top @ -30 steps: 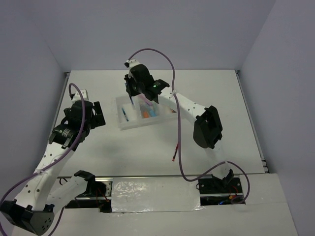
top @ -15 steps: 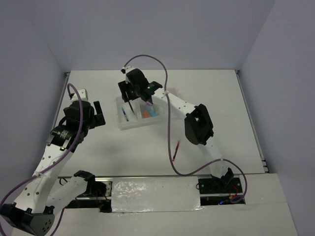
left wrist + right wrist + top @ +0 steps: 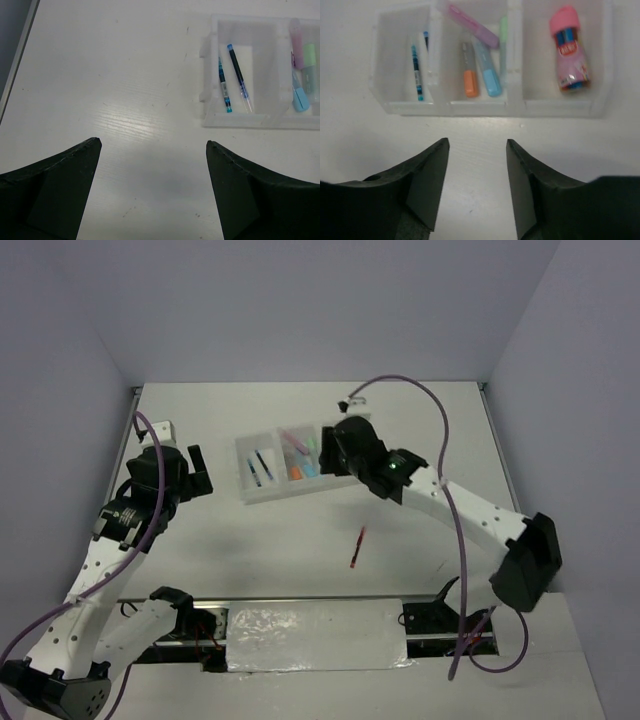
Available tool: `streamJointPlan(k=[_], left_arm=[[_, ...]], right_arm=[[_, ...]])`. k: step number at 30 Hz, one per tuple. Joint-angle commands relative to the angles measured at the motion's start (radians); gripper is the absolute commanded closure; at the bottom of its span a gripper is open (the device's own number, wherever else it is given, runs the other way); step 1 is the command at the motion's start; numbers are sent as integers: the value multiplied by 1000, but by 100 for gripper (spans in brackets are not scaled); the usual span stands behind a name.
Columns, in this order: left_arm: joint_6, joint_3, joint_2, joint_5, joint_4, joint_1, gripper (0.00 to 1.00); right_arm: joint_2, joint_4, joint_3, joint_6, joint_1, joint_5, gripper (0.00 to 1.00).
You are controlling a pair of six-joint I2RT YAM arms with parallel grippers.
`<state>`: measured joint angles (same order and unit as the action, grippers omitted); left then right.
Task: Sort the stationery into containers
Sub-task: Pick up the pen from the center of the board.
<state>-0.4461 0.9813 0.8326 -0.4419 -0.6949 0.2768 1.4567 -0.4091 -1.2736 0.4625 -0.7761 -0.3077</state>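
I will next move my right gripper back and down onto the middle of the thin red pen (image 3: 358, 547). The pen lies below my gripper, back toward my base, still outside the tray (image 3: 270, 495).
The white three-compartment tray (image 3: 270, 495) sits mid-table. In the right wrist view its near wall (image 3: 485, 107) fronts two dark blue pens (image 3: 416, 72) on the left. The middle holds purple (image 3: 472, 22), orange (image 3: 469, 75), light-blue (image 3: 489, 75) and green (image 3: 503, 40) markers. The pink cylinder (image 3: 567, 47) lies on the right. A red pen (image 3: 357, 547) lies on the table in front of the tray. My right gripper (image 3: 328, 455) (image 3: 477, 142) is open and empty, just short of the tray's near wall. My left gripper (image 3: 197, 472) (image 3: 152, 142) is open and empty, left of the tray (image 3: 240, 120).
The white table is boxed in by grey walls at the left, back and right. A metal rail (image 3: 510, 490) runs along the table's right edge. Both arm bases and purple cables stand at the near edge.
My right gripper has drawn back from above the tray's left compartment towards the right. A second blue pen now lies in that compartment. The left arm has barely moved.
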Motion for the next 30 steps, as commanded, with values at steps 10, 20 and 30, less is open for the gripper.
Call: streamJointPlan(k=[10, 20, 30], left_arm=[[24, -7, -3, 35, 37, -8, 1], [23, -10, -12, 39, 37, -8, 1], [24, -12, -13, 43, 38, -8, 1]], right_arm=[[-271, -22, 539, 412, -61, -163, 41], [-78, -13, 548, 472, -92, -171, 42], [42, -47, 545, 519, -147, -153, 89]])
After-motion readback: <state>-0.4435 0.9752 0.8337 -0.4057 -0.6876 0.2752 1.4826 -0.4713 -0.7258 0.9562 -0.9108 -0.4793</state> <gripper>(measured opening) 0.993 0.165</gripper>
